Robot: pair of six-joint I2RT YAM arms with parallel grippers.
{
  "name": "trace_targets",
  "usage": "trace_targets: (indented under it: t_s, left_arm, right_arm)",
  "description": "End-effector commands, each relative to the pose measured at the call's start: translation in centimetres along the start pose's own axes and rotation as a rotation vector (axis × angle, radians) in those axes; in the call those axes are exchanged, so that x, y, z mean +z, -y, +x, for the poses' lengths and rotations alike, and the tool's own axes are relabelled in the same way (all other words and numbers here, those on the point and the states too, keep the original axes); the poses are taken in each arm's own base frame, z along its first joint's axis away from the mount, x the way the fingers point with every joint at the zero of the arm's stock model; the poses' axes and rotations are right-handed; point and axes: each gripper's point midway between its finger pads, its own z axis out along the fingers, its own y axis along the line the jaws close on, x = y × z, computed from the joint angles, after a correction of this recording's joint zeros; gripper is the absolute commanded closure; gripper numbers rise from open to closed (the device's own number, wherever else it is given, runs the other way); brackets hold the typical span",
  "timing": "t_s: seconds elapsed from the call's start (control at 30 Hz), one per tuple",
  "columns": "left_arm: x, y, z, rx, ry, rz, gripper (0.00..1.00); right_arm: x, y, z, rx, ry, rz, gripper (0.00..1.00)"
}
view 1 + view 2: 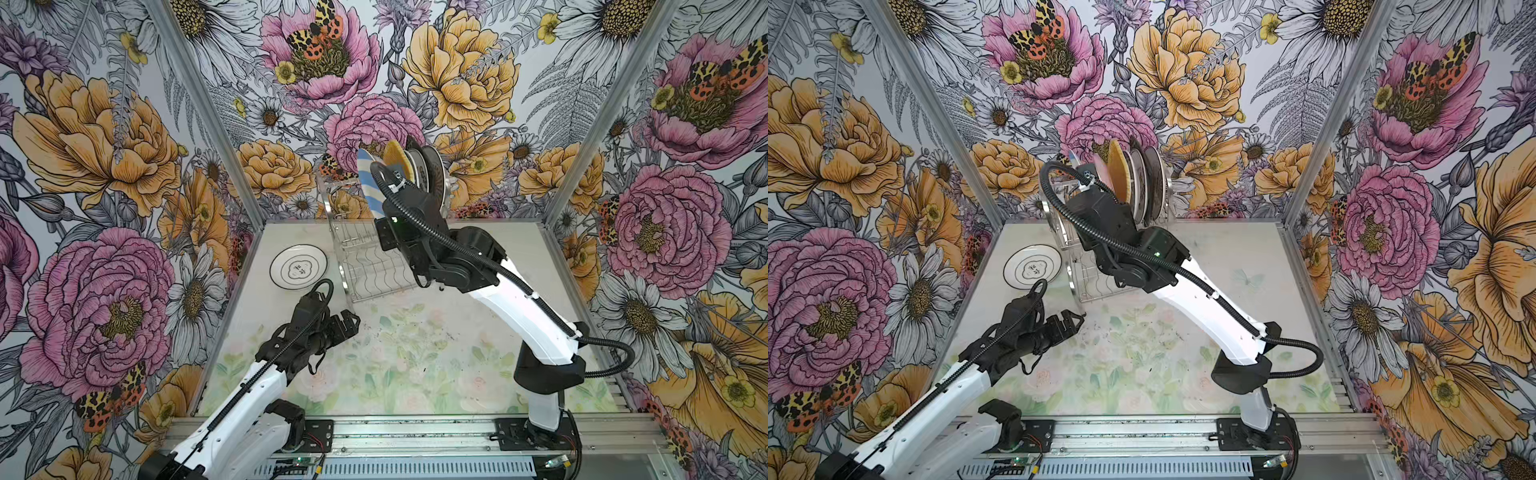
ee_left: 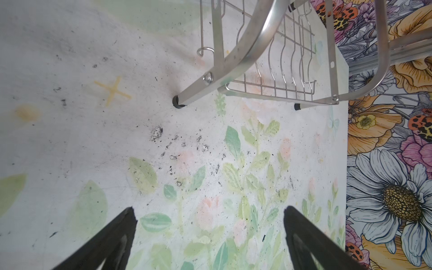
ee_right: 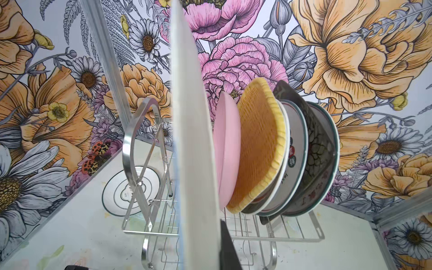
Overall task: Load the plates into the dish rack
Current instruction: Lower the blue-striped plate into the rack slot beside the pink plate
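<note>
Next, my right gripper moves down and outward to the bare wires point(image 1: 353, 206) point(image 3: 171, 204) beside the pink plate and releases the striped plate, since those wires lie below and outward.
The steel dish rack point(image 1: 365, 270) point(image 1: 1086, 286) point(image 3: 149, 177) stands at the back of the table. Its upper tier holds upright plates side by side: pink point(image 3: 228, 152), yellow woven point(image 3: 259, 149) point(image 1: 395, 160), a white printed one point(image 3: 292, 159), the black floral square point(image 3: 315, 149), and another round one behind. My right gripper point(image 3: 201, 233) is shut on the blue-white striped plate point(image 1: 368, 183) point(image 3: 194, 140), held edge-up beside the pink one. A white plate point(image 1: 298, 266) point(image 1: 1032, 266) lies flat left of the rack. My left gripper point(image 1: 347, 322) point(image 2: 209, 210) hangs open and empty near the rack's front left foot point(image 2: 178, 102).
Flowered walls close in the table on the left, back and right. An aluminium rail point(image 1: 415, 434) with both arm bases runs along the front edge. The rack's lower wire shelf point(image 2: 280, 67) holds nothing. A faint yellow cross point(image 2: 113, 90) marks the mat.
</note>
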Motion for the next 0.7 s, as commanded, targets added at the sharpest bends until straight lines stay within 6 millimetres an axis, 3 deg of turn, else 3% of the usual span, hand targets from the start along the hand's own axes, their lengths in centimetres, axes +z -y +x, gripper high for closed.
trace_targets:
  t_s: [0.0, 0.3, 0.67]
  left_arm:
    - [-0.7, 0.2, -1.1, 0.022, 0.048, 0.004, 0.01]
    - [-0.7, -0.2, -0.6, 0.006, 0.048, 0.005, 0.01]
    - [-0.7, -0.4, -0.6, 0.002, 0.049, 0.002, 0.01]
  right_arm:
    - [0.7, 1.2, -2.6, 0.034, 0.096, 0.077, 1.0]
    - [5.2, 0.7, -1.8, 0.041, 0.107, 0.11, 1.0]
    - [9.3, 0.8, -0.4, 0.043, 0.091, 0.113, 1.0]
